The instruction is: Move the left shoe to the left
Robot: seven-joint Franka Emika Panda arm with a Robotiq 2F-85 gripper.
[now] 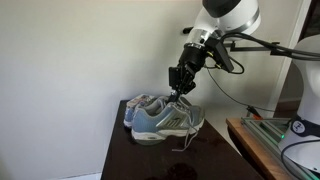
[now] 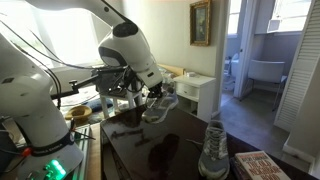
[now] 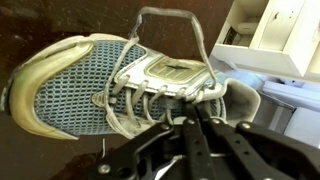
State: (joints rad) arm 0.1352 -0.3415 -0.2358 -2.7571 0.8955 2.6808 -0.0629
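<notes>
My gripper needs to carry the shoe sideways next, away from its twin, and go down to let go of the shoe's tongue, because the tabletop below on that side is bare.
My gripper (image 1: 180, 92) is shut on the tongue and laces of the left shoe (image 1: 166, 122), a grey-blue mesh sneaker with white laces. In the wrist view the shoe (image 3: 70, 85) fills the frame and the fingers (image 3: 190, 110) are pressed together at its collar. In an exterior view the held shoe (image 2: 162, 105) hangs tilted just above the dark table (image 2: 150, 155) under the gripper (image 2: 150, 95). Its twin sneaker (image 2: 213, 150) stands apart near the table's front corner. It also shows just behind the held shoe in an exterior view (image 1: 138, 106).
The dark glossy table (image 1: 150, 160) has edges close to the shoes. A white cabinet (image 2: 200, 90) stands behind it. A book (image 2: 262, 166) lies at the near corner. A wooden bench with cables (image 1: 265, 140) sits beside the table.
</notes>
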